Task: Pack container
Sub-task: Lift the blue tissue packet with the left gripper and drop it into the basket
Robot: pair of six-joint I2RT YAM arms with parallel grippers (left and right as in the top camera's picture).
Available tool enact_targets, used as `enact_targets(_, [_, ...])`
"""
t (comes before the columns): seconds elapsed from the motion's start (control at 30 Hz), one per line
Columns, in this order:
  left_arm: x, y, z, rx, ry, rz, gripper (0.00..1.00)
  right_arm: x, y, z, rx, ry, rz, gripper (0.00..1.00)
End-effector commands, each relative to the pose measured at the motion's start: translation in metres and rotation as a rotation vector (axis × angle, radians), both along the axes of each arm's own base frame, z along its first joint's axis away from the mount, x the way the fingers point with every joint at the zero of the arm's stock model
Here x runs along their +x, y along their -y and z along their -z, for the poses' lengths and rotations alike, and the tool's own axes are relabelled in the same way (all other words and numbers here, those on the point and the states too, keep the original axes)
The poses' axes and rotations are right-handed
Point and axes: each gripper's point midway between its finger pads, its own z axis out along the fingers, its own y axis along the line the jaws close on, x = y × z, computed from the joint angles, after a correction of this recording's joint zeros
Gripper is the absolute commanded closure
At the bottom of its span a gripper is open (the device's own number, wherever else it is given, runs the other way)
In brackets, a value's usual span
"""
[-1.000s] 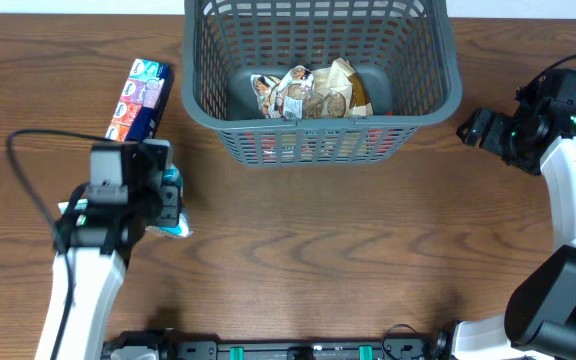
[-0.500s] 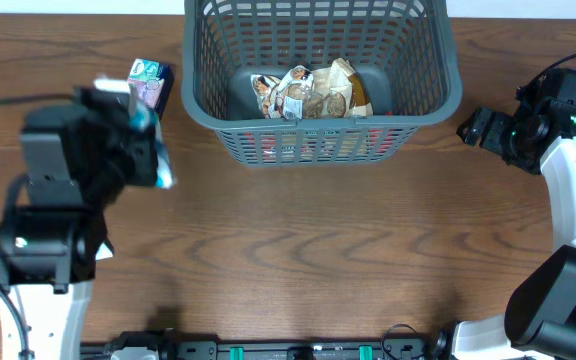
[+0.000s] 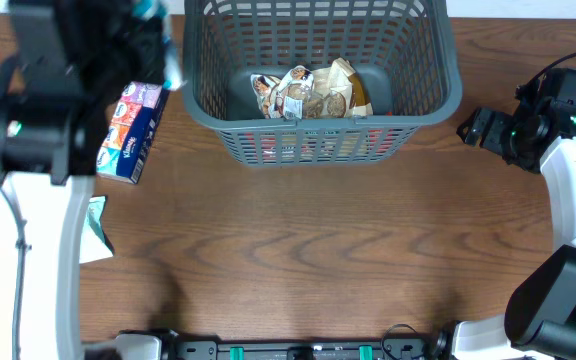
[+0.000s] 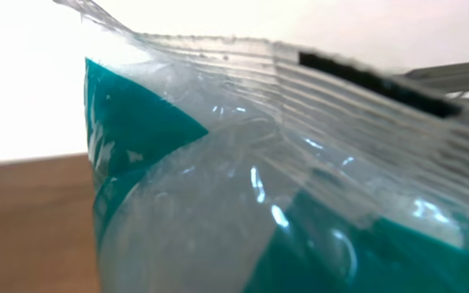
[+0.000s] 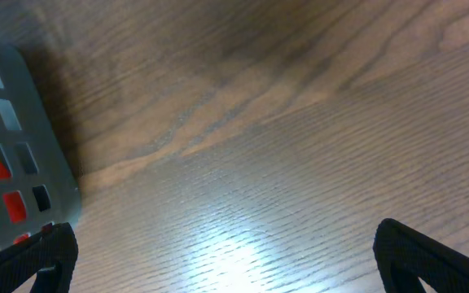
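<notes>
I should next move my left gripper over the basket's rim, and then down over the snack packets (image 3: pixel 311 93).
The dark grey-blue lattice basket (image 3: pixel 423 75) stands at the far middle of the table and holds crumpled snack packets (image 3: pixel 303 92); something red shows through its front wall. My left gripper (image 3: pixel 158 45) is raised high, just left of the basket's left rim, shut on a teal and clear plastic packet (image 3: pixel 170 75). That packet (image 4: pixel 218 187) fills the left wrist view and hides the fingers. My right gripper (image 3: pixel 470 128) hovers low over the table, right of the basket. It is open and empty (image 5: pixel 226 252), with the basket's corner (image 5: pixel 15 122) at its left.
A multi-coloured pack of tissue packets (image 3: pixel 128 130) lies left of the basket, under my raised left arm. Another teal and white packet (image 3: pixel 93 230) lies on the wood at the left edge.
My left arm has risen from the table with the teal packet and swung back toward the basket's left rim. The right arm has not moved.
</notes>
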Motion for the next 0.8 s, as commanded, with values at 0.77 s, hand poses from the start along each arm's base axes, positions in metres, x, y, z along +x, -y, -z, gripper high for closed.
enact_targets(0.77, [0.027, 0.198, 0.125, 0.574, -0.1, 0.768, 0.94, 0.0, -0.003, 0.001, -0.016, -0.002, -0.05, 0.01])
